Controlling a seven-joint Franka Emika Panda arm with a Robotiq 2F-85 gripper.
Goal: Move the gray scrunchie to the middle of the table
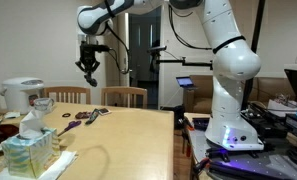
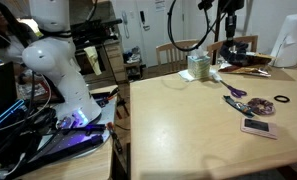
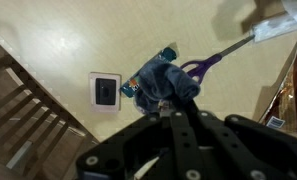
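Observation:
I will next move my gripper outward, still high, over the bare tabletop (image 3: 192, 31) beside the purple-handled scissors. I will open it there to release the gray scrunchie (image 3: 160, 82), because that spot is clear.
My gripper (image 3: 169, 106) is shut on the gray scrunchie (image 3: 160, 82), a soft blue-gray fabric lump bunched at the fingertips in the wrist view. In both exterior views the gripper (image 1: 88, 68) (image 2: 231, 28) hangs high above the far part of the light tan table (image 1: 123, 135) (image 2: 203, 125), and there the scrunchie shows as a dark lump at the fingers in the first and clearly as a dark fabric ring in the second. A snack bar lies on the table top under the gripper.
On the table lie purple-handled scissors (image 2: 235, 95) (image 3: 203, 65), a dark ring (image 2: 282, 100) and a pink flat device (image 2: 258, 127) (image 3: 105, 90). A tissue box (image 1: 28, 155) (image 2: 200, 68) and a white cooker (image 1: 23, 95) stand there. Wooden chairs (image 1: 124, 96) line the far edge.

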